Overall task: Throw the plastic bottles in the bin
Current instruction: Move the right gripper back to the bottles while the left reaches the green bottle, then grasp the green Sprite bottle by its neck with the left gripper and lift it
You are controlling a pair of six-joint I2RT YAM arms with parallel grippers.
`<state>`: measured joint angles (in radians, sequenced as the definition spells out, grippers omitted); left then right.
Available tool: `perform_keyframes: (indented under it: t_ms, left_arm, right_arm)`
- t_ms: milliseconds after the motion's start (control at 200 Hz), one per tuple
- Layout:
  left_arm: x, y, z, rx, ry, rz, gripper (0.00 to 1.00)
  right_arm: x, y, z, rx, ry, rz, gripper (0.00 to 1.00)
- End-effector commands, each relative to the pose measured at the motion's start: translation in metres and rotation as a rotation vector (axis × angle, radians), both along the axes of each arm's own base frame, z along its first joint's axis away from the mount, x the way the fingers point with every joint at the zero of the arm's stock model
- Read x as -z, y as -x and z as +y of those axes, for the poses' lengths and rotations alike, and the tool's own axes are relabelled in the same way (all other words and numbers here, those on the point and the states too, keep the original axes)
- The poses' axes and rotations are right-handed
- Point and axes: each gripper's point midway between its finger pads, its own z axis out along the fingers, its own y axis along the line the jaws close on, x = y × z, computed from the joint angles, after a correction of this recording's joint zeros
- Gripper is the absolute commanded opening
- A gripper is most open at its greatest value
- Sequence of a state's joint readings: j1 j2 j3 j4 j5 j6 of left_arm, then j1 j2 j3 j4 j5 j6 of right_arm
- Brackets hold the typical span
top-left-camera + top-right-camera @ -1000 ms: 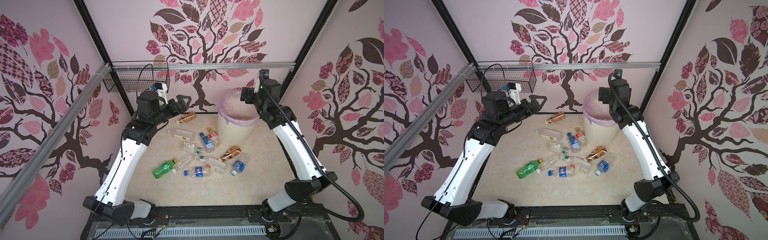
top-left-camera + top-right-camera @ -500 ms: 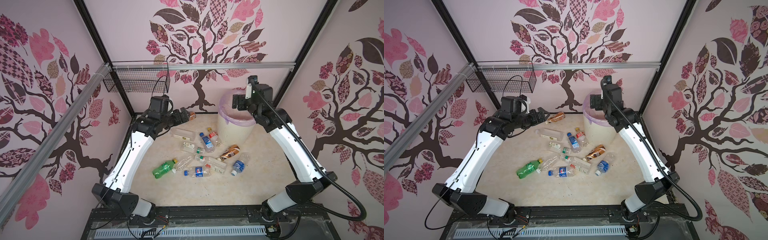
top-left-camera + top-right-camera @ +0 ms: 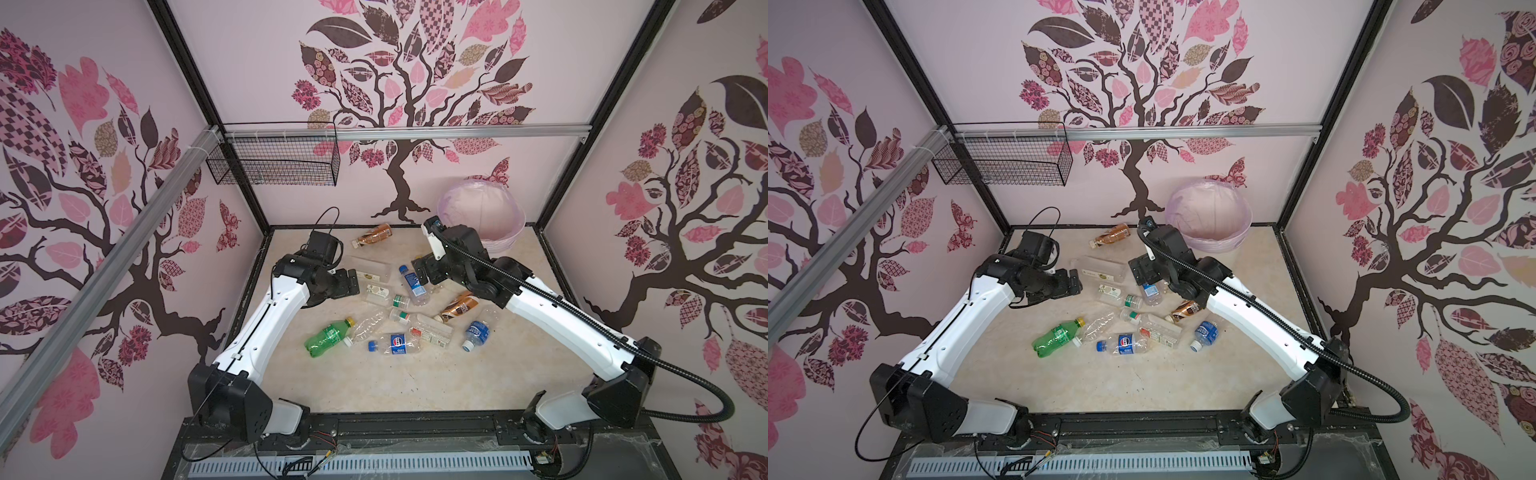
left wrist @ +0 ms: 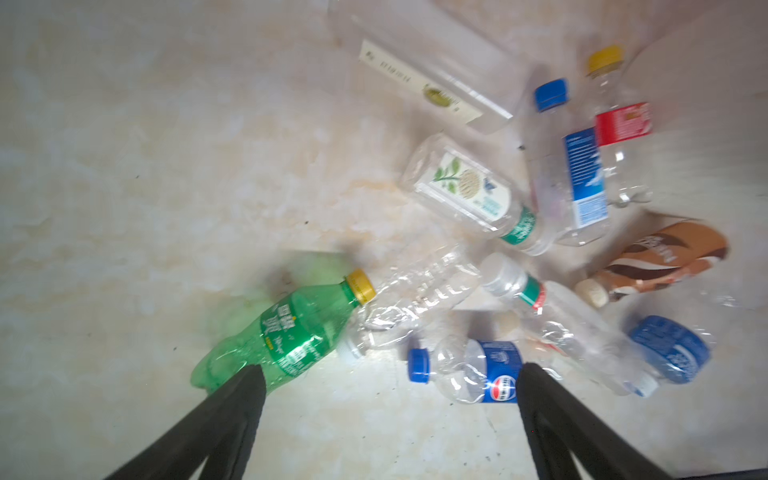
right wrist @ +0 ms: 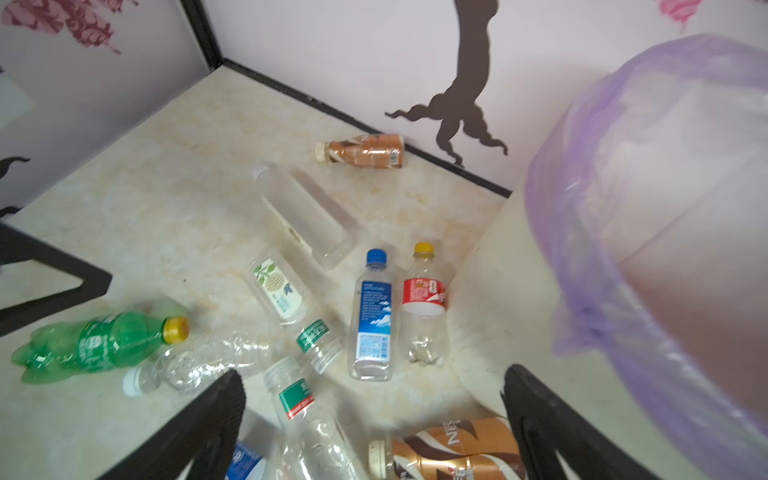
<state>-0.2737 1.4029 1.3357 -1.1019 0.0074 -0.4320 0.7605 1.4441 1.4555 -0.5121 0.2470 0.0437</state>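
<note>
My left gripper moves down next with fingers open around the green bottle's shoulder [image 3: 343, 327] [image 4: 332, 302] behind its yellow cap, since bare floor beside it leaves room.
Several plastic bottles lie scattered on the beige floor: a green one [image 3: 328, 337], a Pepsi one [image 3: 395, 344], a brown Nescafe one [image 3: 459, 307], a blue-labelled one [image 3: 413, 284] and another brown one [image 3: 374, 235] by the back wall. The cream bin [image 3: 482, 216] with its lilac liner stands at the back right. My left gripper [image 4: 390, 374] hangs open above the floor, between the green bottle [image 4: 286, 336] and the Pepsi bottle [image 4: 478, 370]. My right gripper [image 5: 372, 376] is open above the pile beside the bin [image 5: 511, 291], holding nothing.
A black wire basket [image 3: 274, 166] hangs on the back wall at the left. Patterned walls and black frame posts close in the floor on three sides. A long clear bottle [image 3: 372, 270] lies between the two grippers.
Both arms have come down from high up but are still well above the bottles. The right gripper left the bin's rim and moved forward and left over the pile. Both stayed open.
</note>
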Motion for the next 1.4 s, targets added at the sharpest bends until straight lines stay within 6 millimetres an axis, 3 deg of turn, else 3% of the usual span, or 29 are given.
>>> perform_keyframes:
  t_ms: [0, 185, 475, 1070, 1395]
  left_arm:
    - [0.03, 0.025, 0.029, -0.002, -0.115, 0.102, 0.98]
    - [0.068, 0.039, 0.043, -0.014, -0.164, 0.193, 0.98]
    - [0.107, 0.041, 0.039, -0.007, -0.158, 0.3, 0.98]
    - [0.146, 0.04, 0.045, -0.004, -0.21, 0.38, 0.94]
    - [0.158, 0.041, 0.043, -0.005, -0.191, 0.417, 0.83]
  right_arm:
    - [-0.019, 0.018, -0.003, -0.02, -0.126, -0.016, 0.99]
    - [0.001, 0.026, -0.008, -0.028, -0.113, 0.022, 0.99]
    - [0.006, 0.036, -0.004, -0.052, -0.154, 0.06, 1.0]
    - [0.014, 0.032, 0.003, -0.049, -0.18, 0.075, 1.0]
    - [0.014, 0.031, 0.004, -0.05, -0.188, 0.072, 1.0]
